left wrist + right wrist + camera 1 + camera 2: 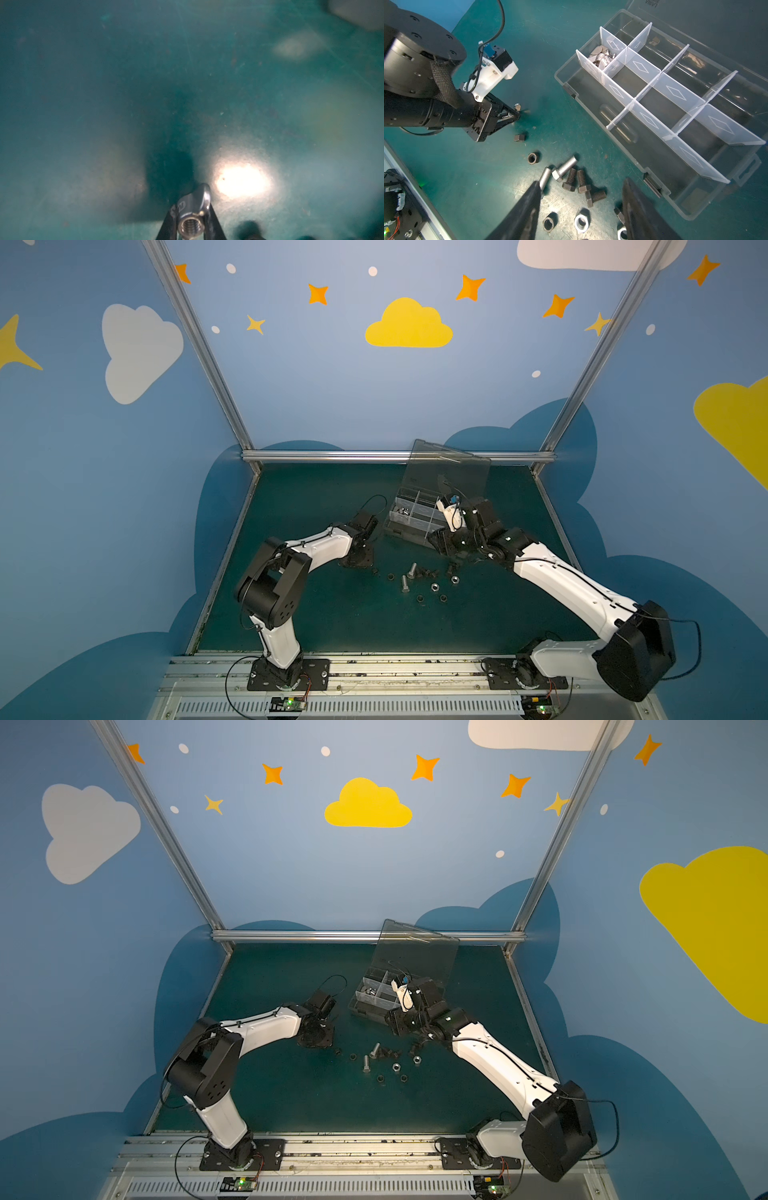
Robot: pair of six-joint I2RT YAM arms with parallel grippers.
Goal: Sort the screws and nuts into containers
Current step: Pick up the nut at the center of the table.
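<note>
My left gripper is going to lift up and outward next, over to the compartment with silver winged pieces, and it will release the matching piece there.
My left gripper (190, 217) is shut on a shiny silver winged piece (193, 204), held low over the green mat; it also shows in the right wrist view as the left gripper (517, 116). In both top views it points down left of the loose pile (419, 578). My right gripper (581, 184) stands open above that pile, nothing between its fingers. The pile holds silver hex bolts (564, 168), black screws (582, 181), black nuts (533, 158) and silver nuts (581, 222). The clear organizer box (612, 135) stands behind with its lid (449, 472) up. One compartment holds silver winged pieces (602, 56).
The box (405, 533) sits at the back of the mat, right of centre, its raised lid leaning toward the rear rail (374, 456). The right arm (561, 580) reaches in from the front right beside the box. A metal frame edges the mat.
</note>
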